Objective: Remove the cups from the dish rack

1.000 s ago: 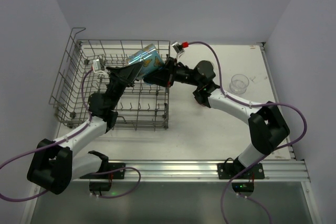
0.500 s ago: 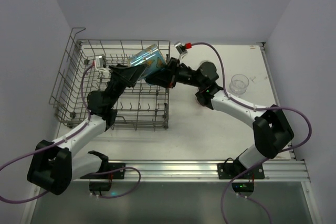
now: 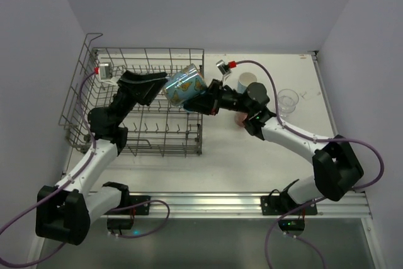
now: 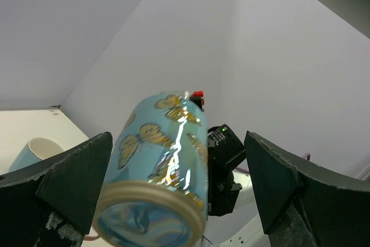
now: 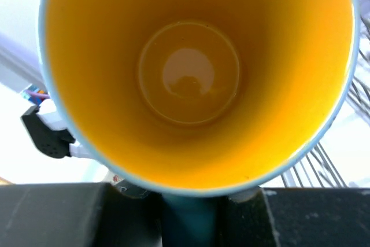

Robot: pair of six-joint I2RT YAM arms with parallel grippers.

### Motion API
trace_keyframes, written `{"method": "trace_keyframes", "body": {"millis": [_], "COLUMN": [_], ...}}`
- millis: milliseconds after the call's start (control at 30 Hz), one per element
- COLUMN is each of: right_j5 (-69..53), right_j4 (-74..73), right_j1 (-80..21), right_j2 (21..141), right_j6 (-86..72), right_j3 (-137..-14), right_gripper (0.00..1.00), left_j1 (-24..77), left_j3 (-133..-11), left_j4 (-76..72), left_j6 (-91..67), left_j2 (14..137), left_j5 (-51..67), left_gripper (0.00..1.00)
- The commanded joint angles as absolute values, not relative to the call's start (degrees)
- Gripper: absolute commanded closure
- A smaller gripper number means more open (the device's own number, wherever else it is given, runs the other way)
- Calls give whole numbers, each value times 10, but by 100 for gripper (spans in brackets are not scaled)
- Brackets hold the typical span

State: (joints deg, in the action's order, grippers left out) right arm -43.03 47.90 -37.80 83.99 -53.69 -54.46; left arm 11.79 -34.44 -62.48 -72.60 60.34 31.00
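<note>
Next, my right gripper turns the mug upright and moves it back and down, away from the rack [image 3: 88, 102], onto the bare tabletop by the pink thing. It releases the mug in clear space.
The blue handled mug [image 3: 184, 84], light blue with gold butterflies and a yellow inside [image 5: 196, 73], hangs tilted over the right edge of the dish rack [image 3: 88, 102]. My right gripper [image 3: 204, 101] is shut on its blue handle [image 5: 188, 222]. To the mug's left, over the rack, my left gripper [image 3: 148, 86] is open and does not touch it. In the left wrist view the mug [image 4: 159, 172] floats between the spread fingers [image 4: 63, 192]. A light blue tumbler [image 3: 247, 82] and a clear glass [image 3: 287, 99] stand on the table.
The rack's tall looped side [image 3: 88, 45] is at the far left. A small pink thing [image 3: 240, 120] shows under my right forearm. The white walls close in behind and to the sides. The metal rail [image 3: 252, 203] runs along the near edge.
My left gripper opened fully, let go of the mug and drew back to the left. The right arm carried the mug right and nearer, toward the rack's right edge.
</note>
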Motion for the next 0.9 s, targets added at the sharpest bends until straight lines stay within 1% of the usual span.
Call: {"method": "trace_keyframes", "body": {"millis": [0,33,133,167,200,300,367,500,600,700,867], "right_j5": [-410,-409,-389,-379,-353,-301,-278,-220,-178,-95,34], "right_j4": [502,493,398,333,310,213,166,117,57,7,-75], "right_j1": [-361,-360,-359,-359,-359,-359,-359,-359,-360,-366,-389], "right_j2": [790,781,731,697,678,607,572,480,434,401,394], "right_j6": [-523,-515,-457,-436,-408,-358,-342,-323,-322,-326,-335], "right_j3": [-527,-520,-497,-490,-483,-452,-421,-364,-352,-327,-323], "right_gripper": [100,100,100,100,100,100,100,100,100,100,100], "left_j1": [97,93,77,72,71,71,71,71,71,71,71], "left_j3": [-374,-375,-382,-386,-391,-410,-417,-412,-404,-396,-388], "left_j4": [-661,-651,-584,-562,-522,-461,-444,-461,-471,-473,-482], "left_j6": [-708,-701,-658,-642,-609,-557,-541,-558,-566,-566,-573], "left_j2": [588,585,563,549,541,521,519,531,534,528,535], "left_j5": [351,352,353,353,352,345,345,355,358,349,353], "left_gripper": [0,0,0,0,0,0,0,0,0,0,0]}}
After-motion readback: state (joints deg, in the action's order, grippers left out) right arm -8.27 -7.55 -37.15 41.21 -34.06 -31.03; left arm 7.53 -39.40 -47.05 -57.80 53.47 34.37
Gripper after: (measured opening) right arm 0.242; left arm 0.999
